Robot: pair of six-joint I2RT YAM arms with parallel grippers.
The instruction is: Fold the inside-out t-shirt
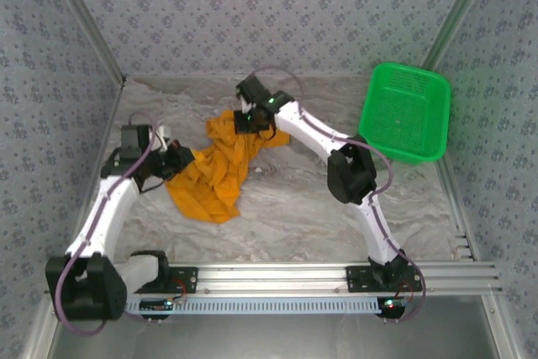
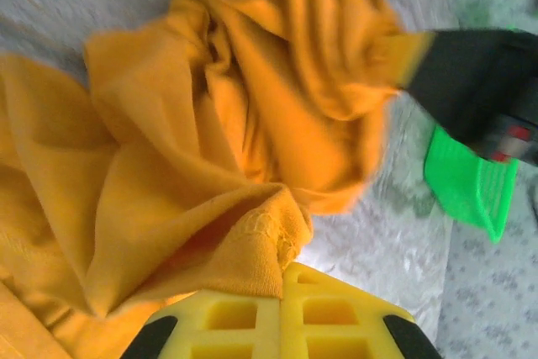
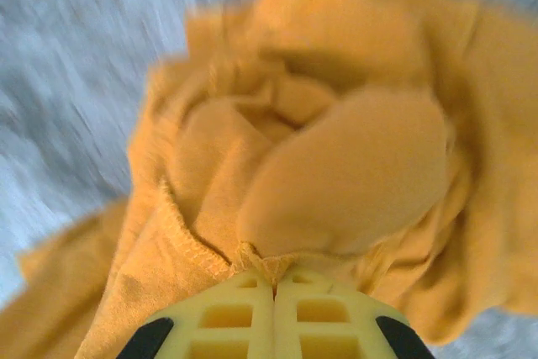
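The left gripper comes down and slightly back toward the metal bar next and releases the raised fold of cloth there, since the tabletop lies below the gripper.
The inside-out t-shirt (image 1: 220,166) is a bunched orange-yellow heap on the table between my two arms. My left gripper (image 1: 187,160) is at its left edge, shut on a fold of the cloth; in the left wrist view the hem of the t-shirt (image 2: 244,258) is pinched between the closed yellow fingers (image 2: 227,317). My right gripper (image 1: 249,120) is at the shirt's far upper end, shut on a stitched edge of the t-shirt (image 3: 277,262). The right wrist view is blurred, with the gathered t-shirt (image 3: 336,166) bulging just ahead of the fingers (image 3: 328,313).
A green mesh basket (image 1: 405,112) stands tilted at the back right by the wall, and the basket (image 2: 471,187) shows again in the left wrist view. Patterned walls close in the pale marbled table (image 1: 311,208). A metal rail (image 1: 294,279) runs along the near edge.
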